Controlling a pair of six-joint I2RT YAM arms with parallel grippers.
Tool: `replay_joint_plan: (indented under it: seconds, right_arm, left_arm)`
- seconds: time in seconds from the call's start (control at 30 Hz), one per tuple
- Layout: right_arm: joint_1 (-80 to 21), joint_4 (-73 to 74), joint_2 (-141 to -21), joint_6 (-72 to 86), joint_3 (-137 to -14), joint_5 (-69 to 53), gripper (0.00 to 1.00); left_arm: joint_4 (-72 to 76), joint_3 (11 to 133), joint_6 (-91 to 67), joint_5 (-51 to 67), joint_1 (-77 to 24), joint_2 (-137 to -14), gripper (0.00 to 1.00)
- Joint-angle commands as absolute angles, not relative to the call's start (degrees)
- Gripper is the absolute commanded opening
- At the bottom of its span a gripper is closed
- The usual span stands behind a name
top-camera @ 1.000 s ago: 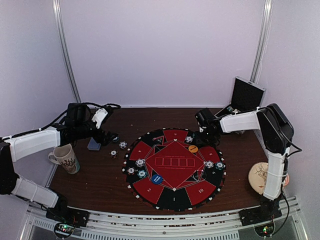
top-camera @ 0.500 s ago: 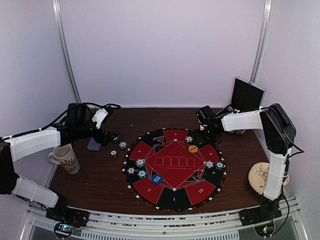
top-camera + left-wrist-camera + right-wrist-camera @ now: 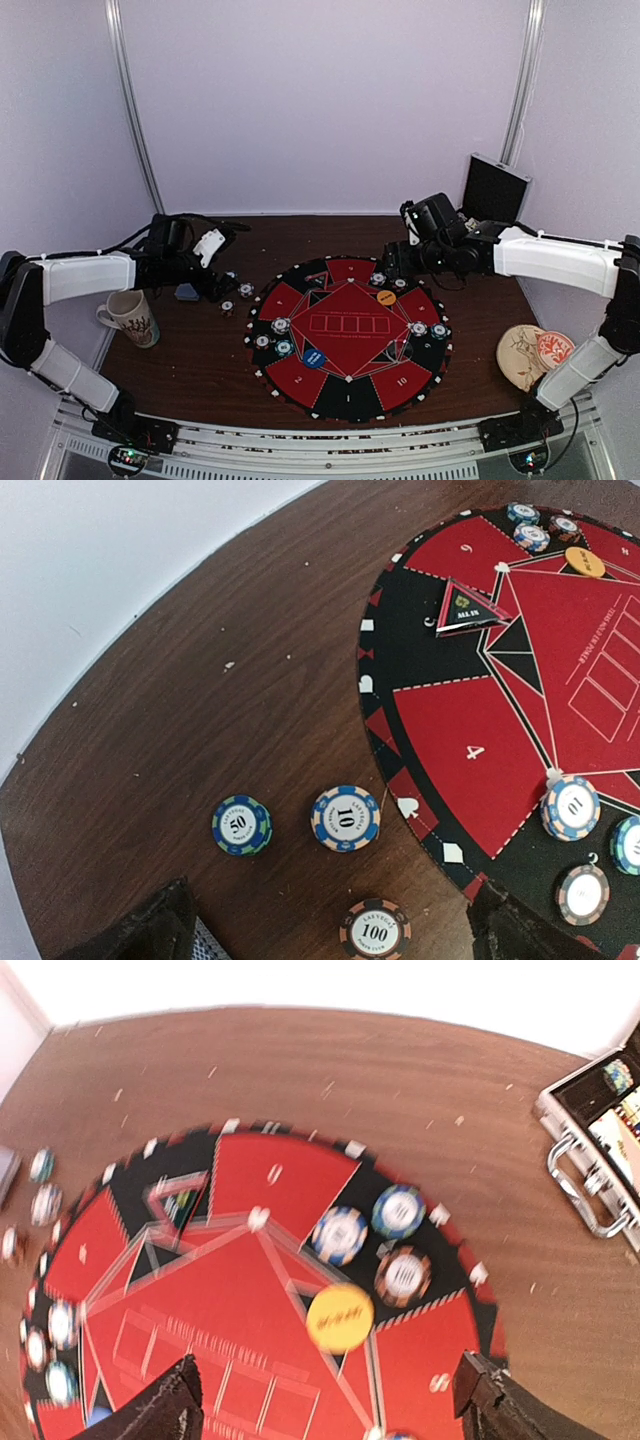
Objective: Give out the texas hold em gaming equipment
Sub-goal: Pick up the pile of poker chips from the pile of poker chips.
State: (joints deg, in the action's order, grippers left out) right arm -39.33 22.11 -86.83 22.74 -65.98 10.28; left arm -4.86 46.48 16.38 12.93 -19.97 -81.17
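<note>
The left gripper lowers its open fingers around the rim of the black chip (image 3: 227,306) (image 3: 375,930) next and closes only then, since the chip still lies on the table well below them.
In the left wrist view my left gripper (image 3: 330,920) is open and empty above three loose poker chips on the brown table: a blue "50" chip (image 3: 241,825), a blue and peach "10" chip (image 3: 345,818) and a black "100" chip (image 3: 375,930). A corner of the grey-blue card deck (image 3: 205,946) shows by the left finger. In the top view the left gripper (image 3: 214,283) hovers beside the deck (image 3: 187,291). My right gripper (image 3: 325,1390) is open and empty above the round red and black mat (image 3: 270,1185), over the orange button disc (image 3: 340,1318) and three chips (image 3: 402,1275). The blue button (image 3: 314,357) lies on the mat's near left.
A patterned mug (image 3: 130,317) stands at the left edge. The open silver-edged black case (image 3: 495,190) is at the back right and shows in the right wrist view (image 3: 590,1160). A round beige disc (image 3: 535,352) lies at the right. More chips (image 3: 280,325) sit on the mat's left and right sectors.
The right arm has swung its elbow out to the right and lowered its forearm, with the gripper staying over the mat's far edge. The left gripper has shifted slightly toward the loose chips.
</note>
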Motion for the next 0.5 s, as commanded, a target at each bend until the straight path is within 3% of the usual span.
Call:
replay_joint_plan:
  seconds: [0.0,0.3,0.47]
  right_arm:
    - [-44.3,20.3,-82.0,24.4,-58.9,14.8,0.88]
    - [-47.5,13.1,-78.9,24.4,-50.2,18.9,0.88]
    - [-47.5,12.4,-78.5,23.8,-48.8,19.6,0.88]
  left_arm:
    - [-5.4,49.4,17.7,12.8,-19.6,-84.1,0.98]
    - [-9.8,53.1,19.8,12.5,-19.5,-91.2,0.98]
    - [-13.9,51.5,22.8,14.1,-18.2,-88.7,0.97]
